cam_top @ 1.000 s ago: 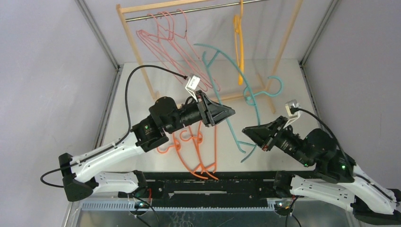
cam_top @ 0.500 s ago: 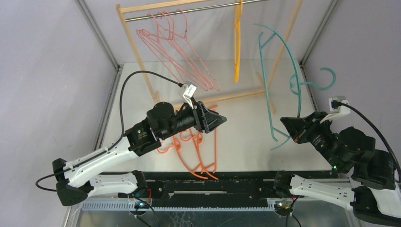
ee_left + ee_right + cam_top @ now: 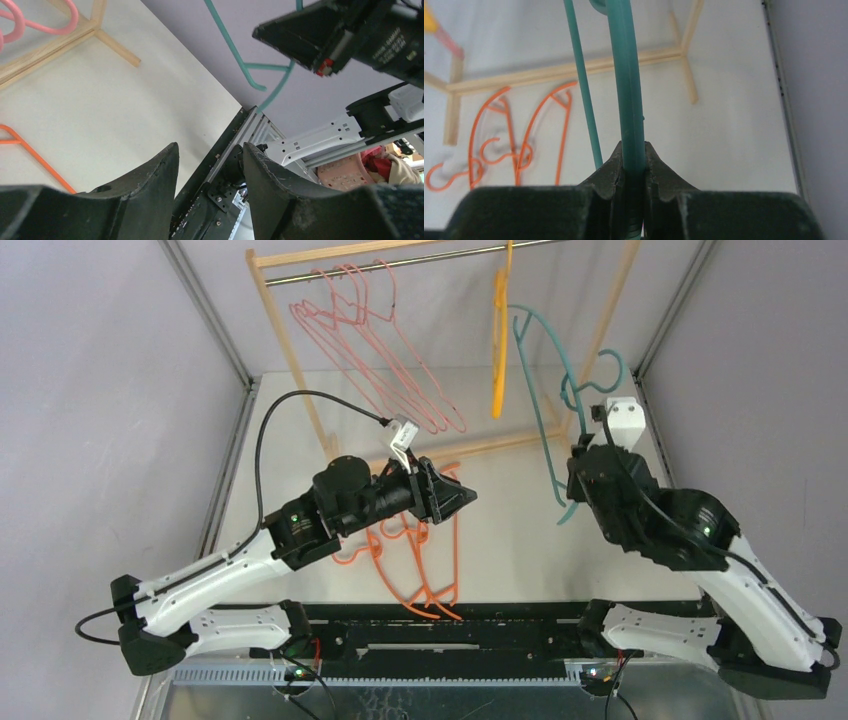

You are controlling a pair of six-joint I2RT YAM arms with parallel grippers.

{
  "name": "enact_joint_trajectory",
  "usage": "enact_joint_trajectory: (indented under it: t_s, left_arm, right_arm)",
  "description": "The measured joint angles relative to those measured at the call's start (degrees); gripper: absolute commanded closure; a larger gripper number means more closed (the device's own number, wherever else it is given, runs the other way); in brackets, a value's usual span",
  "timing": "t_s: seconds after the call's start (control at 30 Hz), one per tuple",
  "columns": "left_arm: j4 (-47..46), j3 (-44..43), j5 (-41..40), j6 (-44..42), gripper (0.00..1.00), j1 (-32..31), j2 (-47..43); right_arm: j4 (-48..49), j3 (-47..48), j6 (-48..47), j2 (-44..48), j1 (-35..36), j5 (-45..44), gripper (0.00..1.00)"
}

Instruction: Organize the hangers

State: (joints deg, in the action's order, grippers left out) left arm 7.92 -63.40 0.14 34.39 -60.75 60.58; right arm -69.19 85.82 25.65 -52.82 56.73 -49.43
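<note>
The teal hanger's hook should next go outward onto the bare part of the rod beside the yellow-orange hanger (image 3: 497,340), carried by my right gripper. My right gripper should release it there.
My right gripper (image 3: 631,155) is shut on the rim of the teal hanger (image 3: 626,75). In the top view it (image 3: 577,472) holds the teal hanger (image 3: 538,390) upright in the air, just right of the yellow-orange hanger (image 3: 497,340) that hangs on the rod. Four pale pink hangers (image 3: 370,340) hang on the rod at the left. Orange hangers (image 3: 420,560) lie on the table under my left arm and show in the right wrist view (image 3: 519,135). My left gripper (image 3: 465,493) is open and empty above them, jaws well apart (image 3: 210,155).
The wooden-framed rack (image 3: 275,330) with its metal rod (image 3: 400,262) stands at the back of the table; its base bars (image 3: 574,67) lie across the table. Purple walls close both sides. The arm bases and a black rail (image 3: 450,625) line the near edge.
My right arm has swung the teal hanger out right, then back left and toward the rod. My left gripper has drawn back slightly and stayed open.
</note>
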Motion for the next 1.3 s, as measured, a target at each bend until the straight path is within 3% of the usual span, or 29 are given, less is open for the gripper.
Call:
enact_joint_trajectory:
  t_s: [0.23, 0.37, 0.77, 1.3]
  left_arm:
    - [1.27, 0.00, -0.17, -1.40, 0.45, 0.07, -0.46]
    - [2.10, 0.00, -0.22, -1.75, 0.45, 0.63, -1.46]
    - [4.28, 0.00, -0.20, -3.43, 0.46, 3.19, -3.76]
    - [6.38, 2.71, 0.72, -3.96, 0.46, 7.87, -6.03]
  right_arm:
    - [9.03, 3.13, -9.70, -4.39, -15.56, 7.54, 1.00]
    - [14.97, 4.17, -14.12, -7.72, -20.15, 10.97, 1.00]
    - [26.56, 10.14, -22.34, -23.56, -25.42, 15.50, 1.00]
    - [37.68, 17.92, -29.53, -33.53, -28.20, 12.41, 1.00]
